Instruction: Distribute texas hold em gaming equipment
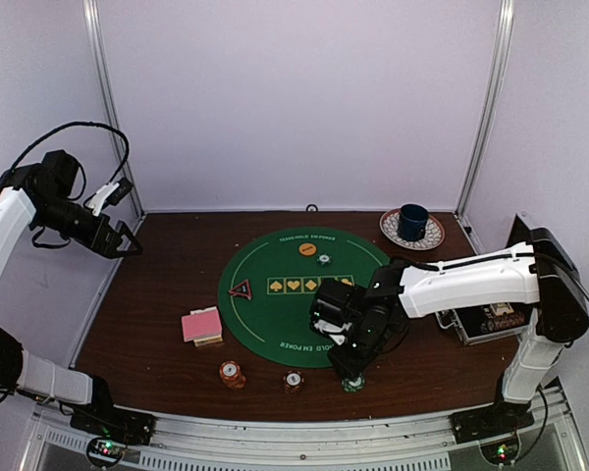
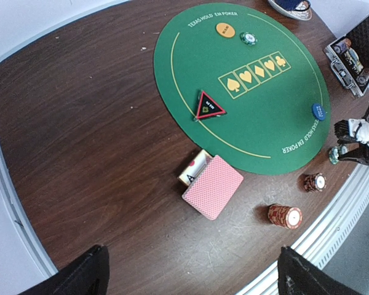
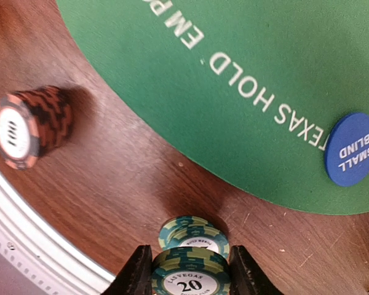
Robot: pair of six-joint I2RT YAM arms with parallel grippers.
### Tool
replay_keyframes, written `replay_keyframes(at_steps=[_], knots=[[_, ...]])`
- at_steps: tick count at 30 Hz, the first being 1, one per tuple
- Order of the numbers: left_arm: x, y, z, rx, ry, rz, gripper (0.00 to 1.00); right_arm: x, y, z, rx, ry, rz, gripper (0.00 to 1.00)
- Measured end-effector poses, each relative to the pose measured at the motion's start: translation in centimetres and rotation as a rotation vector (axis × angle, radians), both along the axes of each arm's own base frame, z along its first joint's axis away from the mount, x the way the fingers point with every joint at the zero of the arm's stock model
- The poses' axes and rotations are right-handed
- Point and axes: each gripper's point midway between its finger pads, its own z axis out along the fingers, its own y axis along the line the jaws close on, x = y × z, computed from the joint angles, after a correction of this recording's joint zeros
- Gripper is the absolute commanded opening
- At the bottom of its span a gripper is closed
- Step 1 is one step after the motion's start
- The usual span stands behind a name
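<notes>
I will next move my right gripper up and outward, then down onto the mat beside the triangle marker (image 1: 240, 289) to let go of the two chips, because that spot is bare.
My right gripper (image 1: 352, 379) (image 3: 190, 270) is shut on a short stack of green "20" chips (image 3: 190, 278), low over the wood just off the near edge of the green mat (image 1: 275, 309). More green chips (image 3: 194, 230) lie on the table just beyond it. The blue disc (image 3: 352, 149) lies on the mat's edge nearby. A dark stack (image 1: 293, 379) and an orange-red stack (image 1: 232, 373) stand to the left. The pink-backed cards (image 1: 202, 325) lie left of the mat. On the mat are the triangle marker (image 1: 240, 289), an orange disc (image 1: 307, 249) and a green chip (image 1: 324, 260). My left gripper (image 1: 128, 243) (image 2: 190, 250) is open and empty, raised at far left.
The dark blue cup (image 1: 412, 222) on its saucer stands at the back right. The metal-edged black case (image 1: 486, 322) lies open at the right, beside my right arm. The metal rail (image 1: 275, 432) runs along the table's near edge, close to the chip stacks.
</notes>
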Motion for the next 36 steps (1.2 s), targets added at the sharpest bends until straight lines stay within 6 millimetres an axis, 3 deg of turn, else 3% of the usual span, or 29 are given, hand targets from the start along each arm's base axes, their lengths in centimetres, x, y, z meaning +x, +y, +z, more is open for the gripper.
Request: replay_keyframes(at_steps=[6,11,19,23,27,36], knots=[[0.0,-0.1,0.0,-0.003,-0.002,-0.005,0.98,1.2,2.1,3.1,0.040,-0.033,0.008,0.20],[0.0,-0.2,0.1,-0.008,-0.005,-0.011,0.98,3.8,6.9,5.0,0.093,-0.077,0.024,0.20],[-0.1,-0.3,0.2,-0.010,-0.009,-0.020,0.98,9.1,16.7,2.5,0.157,-0.136,0.043,0.20],[-0.1,-0.3,0.2,-0.010,-0.012,-0.023,0.98,11.7,20.1,1.3,0.194,-0.167,0.048,0.20],[-0.2,-0.4,0.4,-0.012,-0.020,-0.029,0.98,13.7,20.9,0.4,0.206,-0.178,0.027,0.21],[-0.4,-0.5,0.3,-0.017,-0.021,-0.036,0.98,17.1,19.9,-0.9,0.213,-0.187,-0.035,0.22]])
